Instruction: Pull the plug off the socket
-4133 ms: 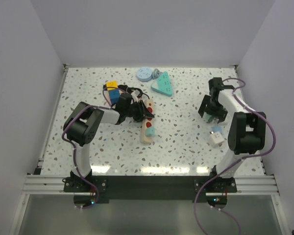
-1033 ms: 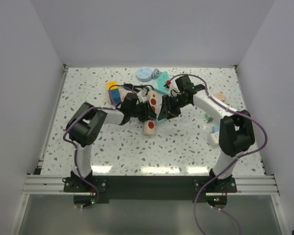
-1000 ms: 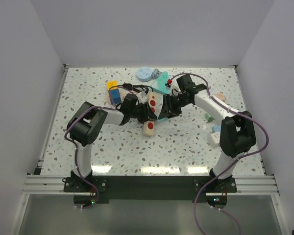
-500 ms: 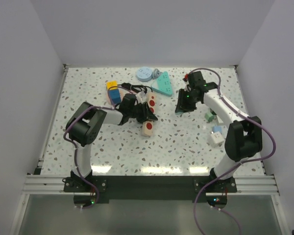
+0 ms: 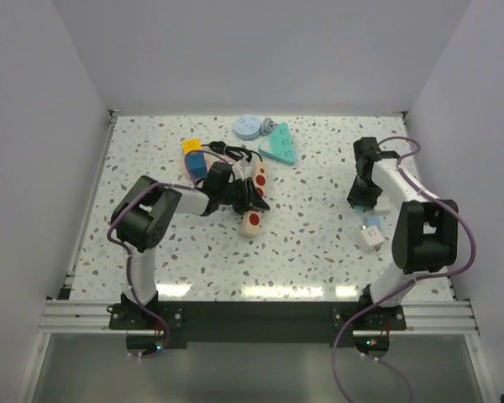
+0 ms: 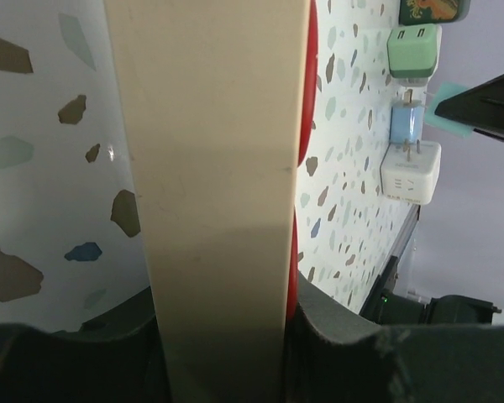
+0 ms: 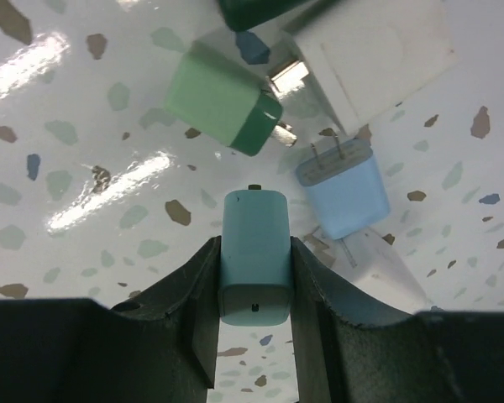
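Next, the left gripper lifts the socket [image 5: 252,222] outward, then lowers and releases it, since the plug is free. The tabletop [image 5: 233,139] beside the round blue piece lies outward, so the socket goes there.
The socket [image 5: 252,222], a cream strip with red outlets, lies at an angle left of the table's middle. My left gripper [image 5: 238,191] is shut on it. In the left wrist view the strip [image 6: 218,168] fills the gap between both pads of the left gripper [image 6: 223,312]. The plug [image 7: 254,248], a small teal block, is free of the socket and clamped in my right gripper [image 7: 254,281], prongs pointing away from the wrist. In the top view the right gripper [image 5: 361,198] hovers over the table's right side.
Loose plugs lie under the right gripper: a green one [image 7: 227,105], a light blue one [image 7: 344,189] and a white one [image 7: 370,59]. A teal triangular block [image 5: 279,144], a round blue piece [image 5: 247,127] and yellow and blue blocks [image 5: 194,156] sit at the back.
The right gripper drew the teal plug away from the strip and carried it to the table's right side. The left gripper kept its hold while the strip shifted slightly toward the back.
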Robot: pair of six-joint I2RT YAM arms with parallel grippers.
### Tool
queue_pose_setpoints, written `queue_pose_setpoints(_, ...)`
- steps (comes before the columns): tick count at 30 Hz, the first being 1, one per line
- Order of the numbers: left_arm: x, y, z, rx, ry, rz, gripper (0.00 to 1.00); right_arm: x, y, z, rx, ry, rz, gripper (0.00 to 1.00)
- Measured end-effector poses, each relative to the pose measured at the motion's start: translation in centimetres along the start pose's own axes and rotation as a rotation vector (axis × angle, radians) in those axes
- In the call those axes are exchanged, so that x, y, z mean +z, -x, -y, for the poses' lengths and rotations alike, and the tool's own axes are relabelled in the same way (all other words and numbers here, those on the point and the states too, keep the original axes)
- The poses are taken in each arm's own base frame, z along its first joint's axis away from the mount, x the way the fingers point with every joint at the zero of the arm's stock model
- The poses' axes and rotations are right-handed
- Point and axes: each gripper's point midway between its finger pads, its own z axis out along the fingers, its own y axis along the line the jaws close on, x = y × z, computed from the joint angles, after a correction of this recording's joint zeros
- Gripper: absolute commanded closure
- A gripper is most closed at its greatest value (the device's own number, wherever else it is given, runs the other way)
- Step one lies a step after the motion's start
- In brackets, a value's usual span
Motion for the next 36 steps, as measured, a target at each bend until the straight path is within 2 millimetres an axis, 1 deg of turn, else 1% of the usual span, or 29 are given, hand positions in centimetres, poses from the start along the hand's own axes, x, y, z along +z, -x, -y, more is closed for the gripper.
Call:
queue_pose_setpoints(1, -0.1, -0.2, 0.0, -0.001, -0.004, -0.008, 1.0, 0.2, -0.1, 0.5, 0.012, -0.015, -0.004, 0.75)
queue_pose_setpoints(2, -0.1, -0.4, 0.0, -0.004, -0.006, -0.014, 1.0, 0.4, -0.1, 1.0, 0.024, -0.027, -0.006, 0.69)
queue_pose_setpoints(3, -0.2, -0.6, -0.1, -0.007, -0.007, -0.021, 1.0, 0.5, 0.0, 1.4, 0.038, -0.035, -0.008, 0.58)
queue_pose_setpoints(6, -0.4, -1.1, -0.1, -0.011, -0.008, -0.035, 1.0, 0.8, 0.2, 2.1, 0.071, -0.049, -0.01, 0.46)
queue_pose_setpoints(7, -0.5, -1.2, -0.2, -0.011, -0.006, -0.039, 1.0, 0.9, 0.1, 2.2, 0.077, -0.052, -0.012, 0.41)
queue_pose_setpoints(10, -0.6, -1.3, -0.2, -0.008, 0.002, -0.045, 1.0, 1.1, 0.0, 2.2, 0.084, -0.057, -0.018, 0.32)
queue_pose_setpoints(13, -0.8, -1.5, -0.2, -0.009, 0.01, -0.051, 1.0, 1.4, -0.2, 2.1, 0.086, -0.061, -0.028, 0.28)
queue_pose_setpoints(16, -1.3, -1.8, -0.2, -0.008, 0.02, -0.056, 1.0, 1.2, -0.3, 1.6, 0.093, -0.032, -0.034, 0.16)
queue_pose_setpoints(17, -1.5, -1.9, -0.1, -0.005, 0.023, -0.057, 1.0, 1.0, -0.2, 1.2, 0.097, -0.004, -0.033, 0.07)
queue_pose_setpoints(18, -1.9, -2.0, 0.1, -0.004, 0.024, -0.057, 1.0, 0.6, 0.0, 0.7, 0.104, 0.031, -0.027, 0.01)
queue_pose_setpoints(20, -2.6, -1.7, 1.0, 0.005, 0.016, -0.046, 1.0, -0.9, 0.6, -0.7, 0.117, 0.129, 0.002, 0.01)
queue_pose_setpoints(24, -4.1, -0.3, 3.9, 0.045, -0.021, 0.0, 1.0, -4.9, 2.3, -3.0, 0.125, 0.325, 0.086, 0.01)
queue_pose_setpoints(25, -4.4, 0.2, 4.6, 0.052, -0.028, 0.007, 1.0, -5.5, 2.6, -3.4, 0.123, 0.356, 0.098, 0.01)
queue_pose_setpoints(27, -4.5, 1.9, 6.1, 0.067, -0.034, 0.025, 1.0, -6.4, 2.9, -4.2, 0.114, 0.416, 0.112, 0.01)
queue_pose_setpoints(29, -4.4, 4.5, 8.3, 0.092, -0.053, 0.055, 1.0, -6.6, 2.8, -4.8, 0.102, 0.451, 0.104, 0.01)
queue_pose_setpoints(31, -4.3, 8.3, 10.3, 0.127, -0.081, 0.105, 1.0, -6.7, 2.6, -5.3, 0.095, 0.477, 0.09, 0.01)
queue_pose_setpoints(33, -4.0, 12.6, 12.2, 0.159, -0.112, 0.163, 1.0, -6.8, 2.5, -5.6, 0.084, 0.501, 0.082, 0.01)
queue_pose_setpoints(34, -3.9, 14.7, 12.8, 0.174, -0.125, 0.197, 1.0, -6.9, 2.4, -5.8, 0.08, 0.51, 0.079, 0.01)
queue_pose_setpoints(36, -3.8, 17.9, 13.3, 0.188, -0.138, 0.246, 1.0, -7.1, 2.3, -6.0, 0.072, 0.526, 0.073, 0.01)
